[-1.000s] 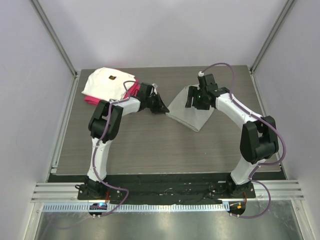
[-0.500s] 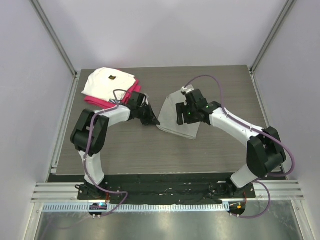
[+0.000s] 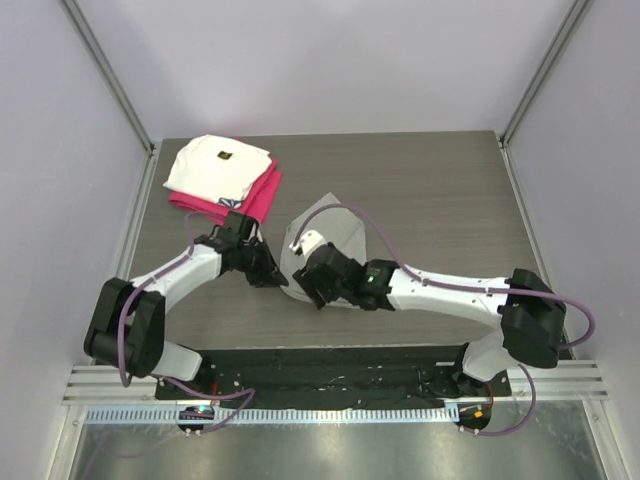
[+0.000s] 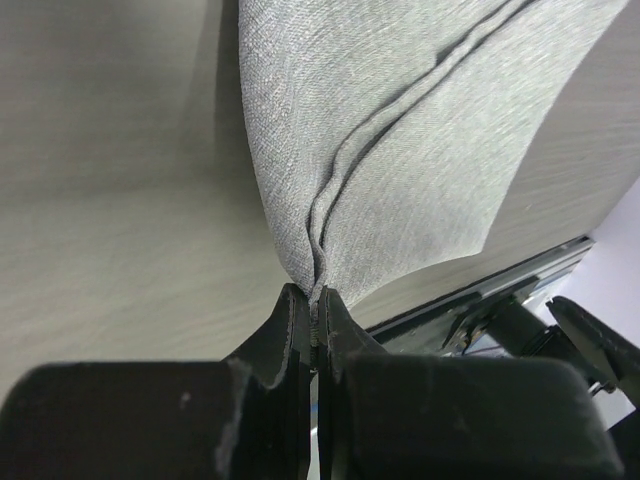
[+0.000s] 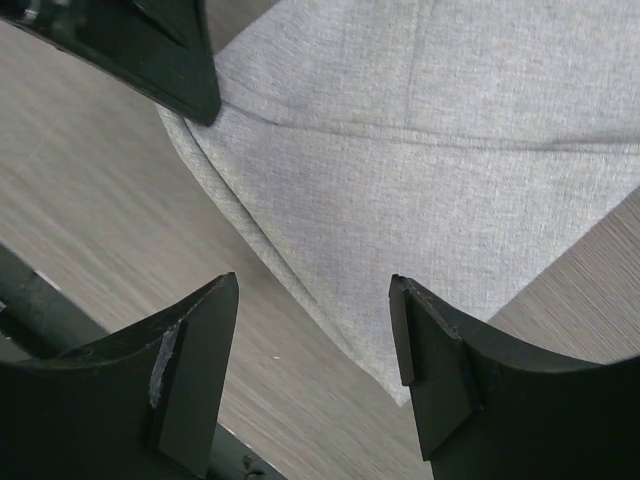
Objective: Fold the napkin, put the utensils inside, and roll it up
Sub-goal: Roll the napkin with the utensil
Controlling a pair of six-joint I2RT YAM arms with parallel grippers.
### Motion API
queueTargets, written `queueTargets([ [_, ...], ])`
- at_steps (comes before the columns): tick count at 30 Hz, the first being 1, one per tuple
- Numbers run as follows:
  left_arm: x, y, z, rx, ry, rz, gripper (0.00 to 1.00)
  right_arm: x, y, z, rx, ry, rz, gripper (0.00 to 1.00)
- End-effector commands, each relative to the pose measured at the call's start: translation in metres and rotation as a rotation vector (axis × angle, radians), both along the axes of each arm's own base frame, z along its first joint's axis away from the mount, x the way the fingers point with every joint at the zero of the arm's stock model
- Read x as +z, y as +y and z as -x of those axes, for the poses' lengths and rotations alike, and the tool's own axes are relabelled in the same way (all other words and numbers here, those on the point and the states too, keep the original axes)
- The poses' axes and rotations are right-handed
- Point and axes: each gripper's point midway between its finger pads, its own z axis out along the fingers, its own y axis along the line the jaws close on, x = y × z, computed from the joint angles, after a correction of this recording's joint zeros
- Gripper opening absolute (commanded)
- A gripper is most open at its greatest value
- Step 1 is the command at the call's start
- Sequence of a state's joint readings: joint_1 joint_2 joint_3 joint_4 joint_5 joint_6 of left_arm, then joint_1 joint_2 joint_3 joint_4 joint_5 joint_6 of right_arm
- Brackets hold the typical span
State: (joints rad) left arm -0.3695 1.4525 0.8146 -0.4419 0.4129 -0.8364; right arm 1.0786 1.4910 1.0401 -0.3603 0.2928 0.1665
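The napkin's pinched corner has bare table beside it, so I should pull my left gripper back and to the left in the top view, over that bare table, next and then release.
The light-grey napkin (image 3: 336,222) lies folded on the table, left of centre, with one corner drawn toward the near edge. My left gripper (image 3: 275,277) is shut on that corner; the left wrist view shows the napkin (image 4: 400,130) bunched into a crease between the shut left gripper's (image 4: 318,300) fingertips. My right gripper (image 3: 312,288) is open and empty just above the napkin's near edge. In the right wrist view the napkin (image 5: 430,150) lies under the open right gripper (image 5: 315,300), with a left fingertip (image 5: 150,50) at upper left. The utensil is out of view.
A folded white cloth with a small dark mark (image 3: 215,165) lies on a magenta-red folded cloth (image 3: 262,193) at the back left. The table's near edge and the dark base rail (image 3: 330,365) run close in front of both grippers.
Both grippers have moved from the back middle toward the near edge and leftward. The napkin has been dragged the same way in the left gripper.
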Motion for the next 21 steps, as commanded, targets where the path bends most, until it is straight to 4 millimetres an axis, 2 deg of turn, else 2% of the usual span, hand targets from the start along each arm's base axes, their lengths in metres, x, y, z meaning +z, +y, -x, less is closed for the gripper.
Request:
queueTargets([
  [1, -0.006, 0.015, 0.030, 0.037, 0.075, -0.020, 0.00, 0.000, 0.030, 0.009, 0.022, -0.143, 0.003, 0.70],
  [3, -0.009, 0.019, 0.041, 0.046, 0.090, -0.019, 0.00, -0.011, 0.042, 0.022, 0.066, -0.168, 0.035, 0.70],
  [6, -0.017, 0.025, 0.051, 0.066, 0.110, -0.034, 0.00, -0.022, 0.061, 0.033, 0.121, -0.191, 0.037, 0.70],
  [9, -0.024, 0.030, 0.059, 0.083, 0.139, -0.041, 0.00, -0.029, 0.072, 0.039, 0.147, -0.205, 0.022, 0.70],
  [14, -0.024, 0.031, 0.060, 0.107, 0.139, -0.032, 0.00, -0.048, 0.083, 0.042, 0.188, -0.229, 0.056, 0.70],
  [15, -0.024, 0.031, 0.060, 0.111, 0.147, -0.027, 0.00, -0.044, 0.090, 0.040, 0.193, -0.246, 0.034, 0.70],
  [21, -0.021, 0.033, 0.058, 0.127, 0.156, -0.010, 0.00, -0.054, 0.108, 0.048, 0.242, -0.248, 0.025, 0.70],
])
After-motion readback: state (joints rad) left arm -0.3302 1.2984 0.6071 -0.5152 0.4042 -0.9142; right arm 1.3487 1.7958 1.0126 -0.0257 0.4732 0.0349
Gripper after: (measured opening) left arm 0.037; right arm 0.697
